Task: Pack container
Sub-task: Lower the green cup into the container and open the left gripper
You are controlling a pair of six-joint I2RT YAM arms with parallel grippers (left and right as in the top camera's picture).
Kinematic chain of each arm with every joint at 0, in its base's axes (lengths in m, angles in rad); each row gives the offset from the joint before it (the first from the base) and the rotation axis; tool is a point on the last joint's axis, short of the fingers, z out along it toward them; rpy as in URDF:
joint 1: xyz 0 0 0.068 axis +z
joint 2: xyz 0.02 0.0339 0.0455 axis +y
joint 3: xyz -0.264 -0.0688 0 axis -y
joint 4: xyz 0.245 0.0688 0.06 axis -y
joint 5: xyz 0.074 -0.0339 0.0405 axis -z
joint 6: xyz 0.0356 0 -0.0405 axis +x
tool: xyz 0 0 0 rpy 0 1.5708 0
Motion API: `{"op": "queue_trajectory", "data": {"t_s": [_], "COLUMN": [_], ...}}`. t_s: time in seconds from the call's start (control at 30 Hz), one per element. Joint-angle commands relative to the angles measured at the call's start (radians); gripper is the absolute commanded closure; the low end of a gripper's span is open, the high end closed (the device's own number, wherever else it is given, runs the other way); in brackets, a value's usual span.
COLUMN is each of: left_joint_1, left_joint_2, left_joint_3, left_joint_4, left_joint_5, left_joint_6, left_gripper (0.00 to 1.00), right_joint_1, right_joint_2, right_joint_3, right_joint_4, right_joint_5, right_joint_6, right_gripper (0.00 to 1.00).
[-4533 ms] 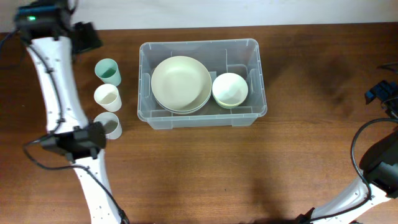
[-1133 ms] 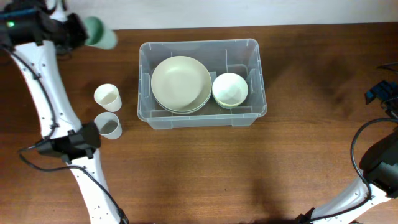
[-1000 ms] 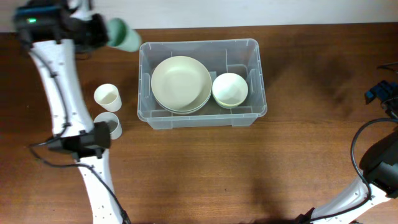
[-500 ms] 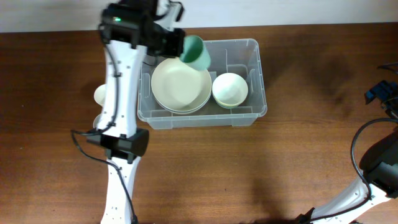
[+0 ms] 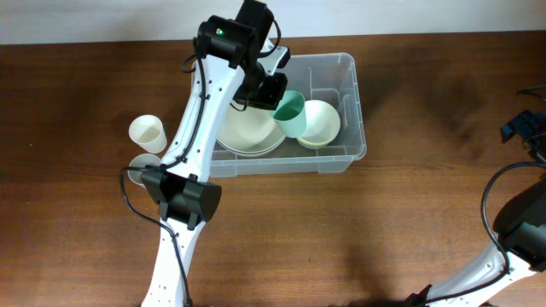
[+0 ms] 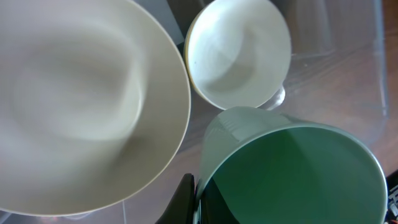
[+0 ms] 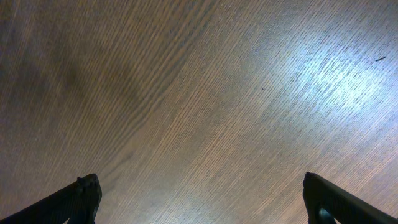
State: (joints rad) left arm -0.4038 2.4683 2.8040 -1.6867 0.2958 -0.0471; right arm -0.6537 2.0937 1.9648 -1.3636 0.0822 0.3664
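My left gripper will next move down and back to the bare gap by the container's near side (image 5: 291, 153), which is below and back of the gripper, and release the cup between the bowls.
The clear plastic container (image 5: 351, 66) stands at the table's back centre. Inside it lie a large cream bowl (image 5: 246, 134) and a small cream bowl (image 5: 322, 124). My left gripper (image 5: 275, 101) hangs over the container, shut on the rim of a green cup (image 5: 291, 113) held between the two bowls. In the left wrist view one black finger (image 6: 185, 202) presses the green cup (image 6: 292, 174) wall from outside, with the large bowl (image 6: 81, 106) and the small bowl (image 6: 239, 53) below. My right gripper (image 7: 202, 199) stands open over bare wood, far right.
A white cup (image 5: 147, 132) stands left of the container, and a grey cup (image 5: 136, 162) shows partly behind my left arm. My right arm (image 5: 522, 128) sits at the table's right edge. Brown wooden table (image 5: 409, 222) stretches in front.
My left arm has carried the green cup from the table just left of the container rightwards and over the container, above the two bowls. The right arm has not moved.
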Motion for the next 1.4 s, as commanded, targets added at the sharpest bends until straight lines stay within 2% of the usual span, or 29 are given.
{"op": "queue_trajectory", "data": {"t_s": [0.0,0.43,0.63,1.03,1.27,1.37], "left_joint_1": [-0.006,-0.073,-0.093,-0.091,-0.091,-0.091], "left_joint_2": [-0.021,-0.021,-0.021,-0.021,-0.021,-0.021], "left_joint_3": [-0.032,-0.162,-0.233,-0.311,-0.311,-0.311], "left_joint_4": [-0.001,0.006,0.054,0.144,0.161,0.166], "left_joint_5": [-0.008,-0.008,-0.070,-0.096,-0.129,-0.129], "left_joint_6": [0.019,0.049,0.048,0.048,0.048,0.048], "left_gripper": [0.99,0.99,0.99,0.98,0.86,0.84], "right_joint_1": [-0.001,-0.001,-0.001,-0.001,-0.001,-0.001], "right_joint_2": [-0.006,-0.006,-0.006,-0.006,-0.006,-0.006], "right_joint_3": [-0.003,-0.003,-0.003,-0.003,-0.003,-0.003], "right_joint_4": [0.000,0.000,0.000,0.000,0.000,0.000], "right_joint_5": [0.008,0.008,0.008,0.008,0.008,0.008], "right_joint_6": [0.008,0.008,0.008,0.008,0.008,0.008], "right_gripper": [0.01,0.01,0.01,0.01,0.01,0.01]}}
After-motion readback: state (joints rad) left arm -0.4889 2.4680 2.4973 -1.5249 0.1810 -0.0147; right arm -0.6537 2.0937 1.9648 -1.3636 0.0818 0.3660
